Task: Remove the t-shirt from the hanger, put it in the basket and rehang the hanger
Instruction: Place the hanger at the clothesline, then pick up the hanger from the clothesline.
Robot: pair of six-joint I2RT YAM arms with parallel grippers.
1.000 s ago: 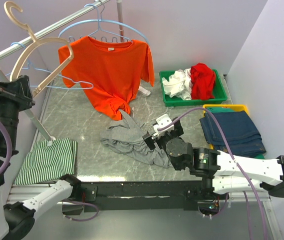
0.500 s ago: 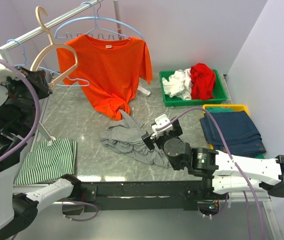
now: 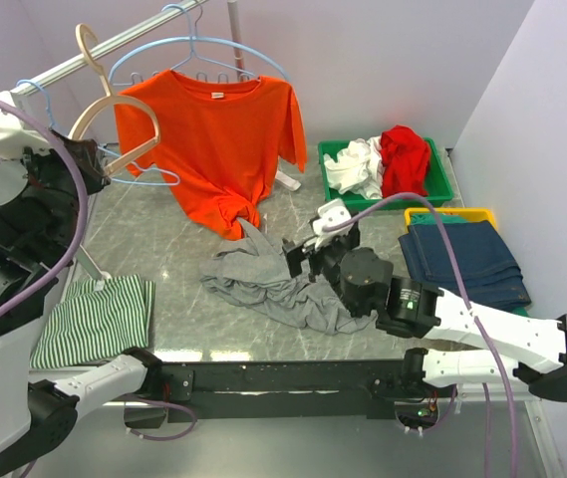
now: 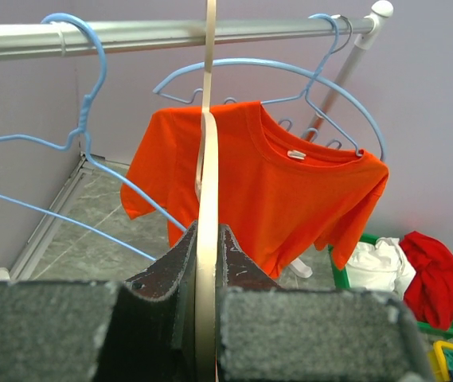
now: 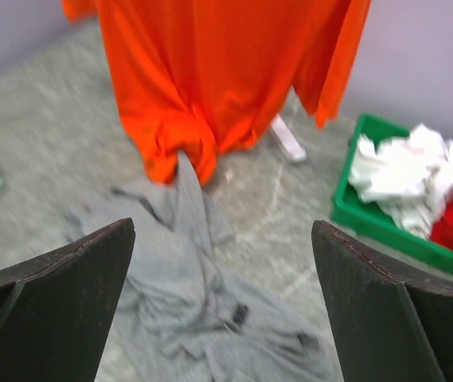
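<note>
Next, my left gripper shifts toward the orange t-shirt and brings the wooden hanger's hook down over the metal bar (image 3: 116,43) (image 4: 228,31), since the wooden hanger is already bare.
My left gripper (image 3: 91,159) is shut on a bare wooden hanger (image 3: 114,108) and holds it up next to the metal rail (image 3: 114,45). In the left wrist view the hanger (image 4: 208,159) stands edge-on between my shut fingers (image 4: 207,239). A grey t-shirt (image 3: 263,284) lies crumpled on the table, off any hanger. My right gripper (image 3: 305,254) is open and empty just above the grey t-shirt's (image 5: 202,278) right part. An orange t-shirt (image 3: 218,139) hangs on a blue wire hanger (image 3: 198,45) on the rail, its hem touching the grey one.
A green tray (image 3: 442,194) of white and red clothes sits at the back right. Folded jeans (image 3: 462,254) lie in a yellow tray on the right. A striped cloth (image 3: 94,319) lies at the front left. Other blue wire hangers (image 4: 83,119) hang on the rail.
My left arm has swung the wooden hanger to the right, closer to the rail and the orange t-shirt. My right gripper has drawn back and up from the grey t-shirt, still open.
</note>
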